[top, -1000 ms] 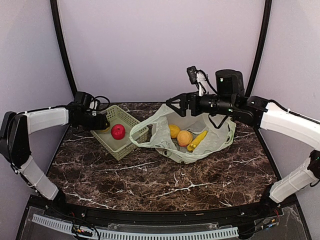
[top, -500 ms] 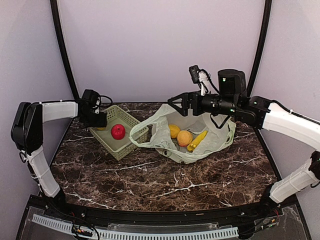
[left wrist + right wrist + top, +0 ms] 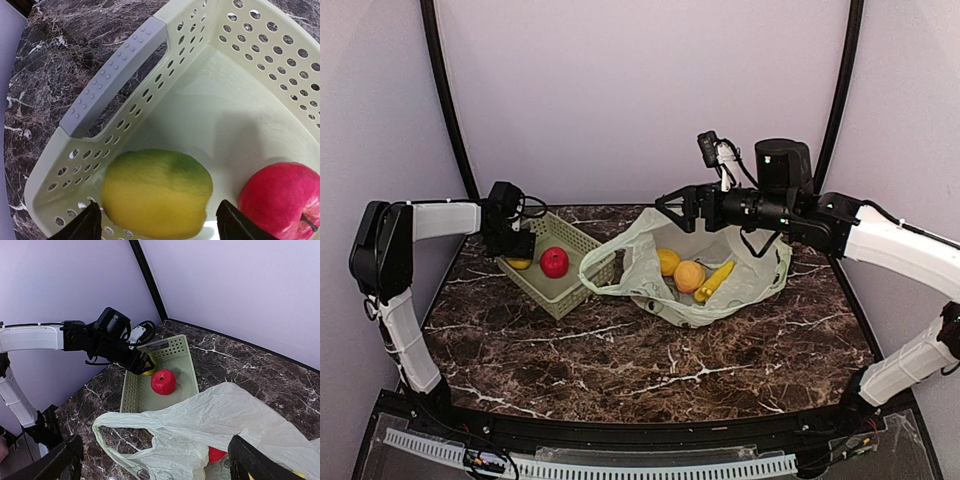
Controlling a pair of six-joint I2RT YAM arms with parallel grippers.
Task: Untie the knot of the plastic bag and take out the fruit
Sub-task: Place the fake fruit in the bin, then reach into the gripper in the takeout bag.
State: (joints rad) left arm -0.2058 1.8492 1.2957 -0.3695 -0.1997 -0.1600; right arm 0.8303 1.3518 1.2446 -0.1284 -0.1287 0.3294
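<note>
My right gripper's fingers are sideways above the orange fruit beside the banana. That fruit is uncovered, so they should tilt down and lower into the bag around it.
The plastic bag [image 3: 705, 290] lies open on the table, its loop handles [image 3: 602, 270] loose; I see no knot. Inside it are two orange fruits [image 3: 678, 268] and a yellow banana [image 3: 715, 281]. A red patch [image 3: 216, 454] shows through the bag in the right wrist view. My right gripper [image 3: 670, 207] is open and empty, hovering above the bag's [image 3: 200, 430] rear left rim. My left gripper [image 3: 515, 245] is open over the basket's left corner. The yellow-green fruit [image 3: 155, 192] lies on the basket floor between its fingertips [image 3: 90, 225]. The red apple [image 3: 282, 200] lies beside it.
The pale green perforated basket [image 3: 582, 245] with grey handles [image 3: 112, 75] stands at the back left, next to the bag's handle loop. Dark marble table [image 3: 620, 370] spreads in front. Lilac walls and black posts close in the back and sides.
My left arm has swung away from the left wall while its gripper stays at the basket's corner. The yellow-green fruit now shows lower, in the basket. My right gripper stayed still.
</note>
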